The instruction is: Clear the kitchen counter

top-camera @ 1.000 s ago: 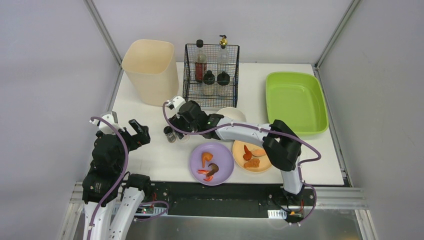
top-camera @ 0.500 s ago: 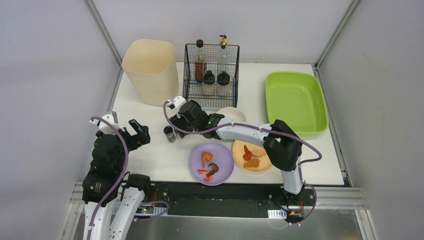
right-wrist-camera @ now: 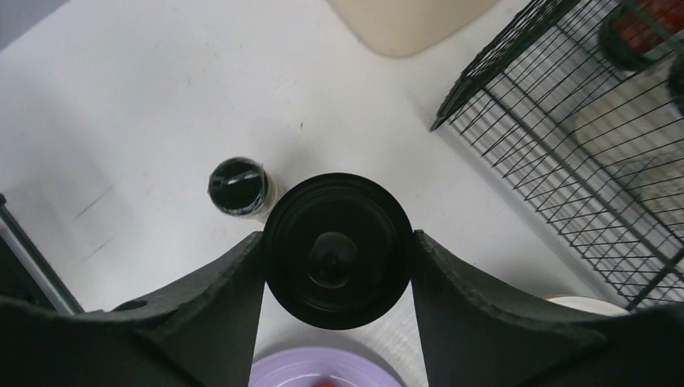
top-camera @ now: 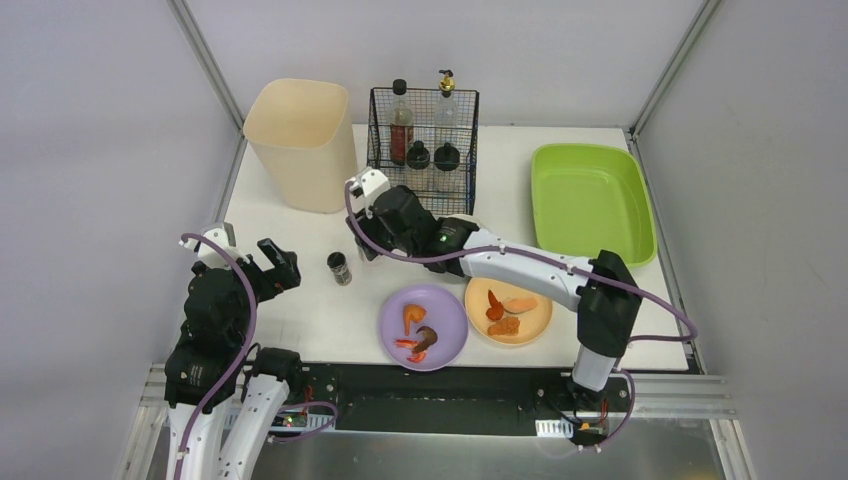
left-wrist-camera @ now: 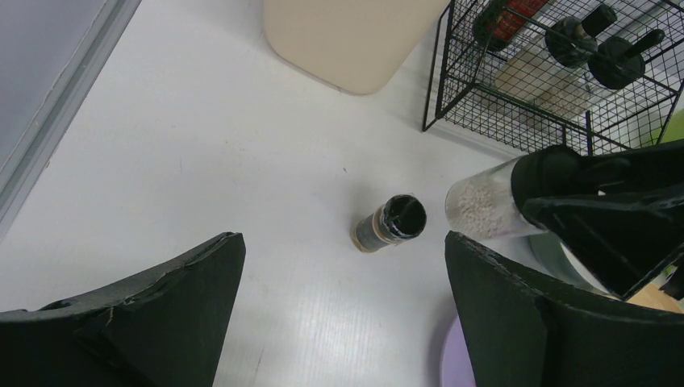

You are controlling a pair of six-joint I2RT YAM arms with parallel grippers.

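Note:
My right gripper needs to move the salt shaker outward next, into the rack's empty near corner (right-wrist-camera: pixel 504 117) by the bin, and let it go there, because that spot is outward.
The white kitchen counter (top-camera: pixel 300 315) holds a small dark pepper shaker (top-camera: pixel 340 268), standing alone; it also shows in the left wrist view (left-wrist-camera: pixel 389 223) and the right wrist view (right-wrist-camera: pixel 238 187). My right gripper (top-camera: pixel 376 240) is shut on a black-lidded salt shaker (right-wrist-camera: pixel 339 250) and holds it above the counter, just in front of the wire rack (top-camera: pixel 422 150). The left wrist view shows its clear body with white grains (left-wrist-camera: pixel 482 208). My left gripper (top-camera: pixel 281 262) is open and empty, left of the pepper shaker (left-wrist-camera: pixel 343 242).
A purple plate (top-camera: pixel 448 302) and an orange plate (top-camera: pixel 541 322), both with food scraps, sit at the near edge. A beige bin (top-camera: pixel 300 140) stands at the back left. The rack holds bottles. A lime-green tub (top-camera: pixel 590 200) sits at the right.
My right gripper has lifted the salt shaker away from beside the pepper shaker, up and back toward the rack; its elbow has swung right. The left arm has not moved.

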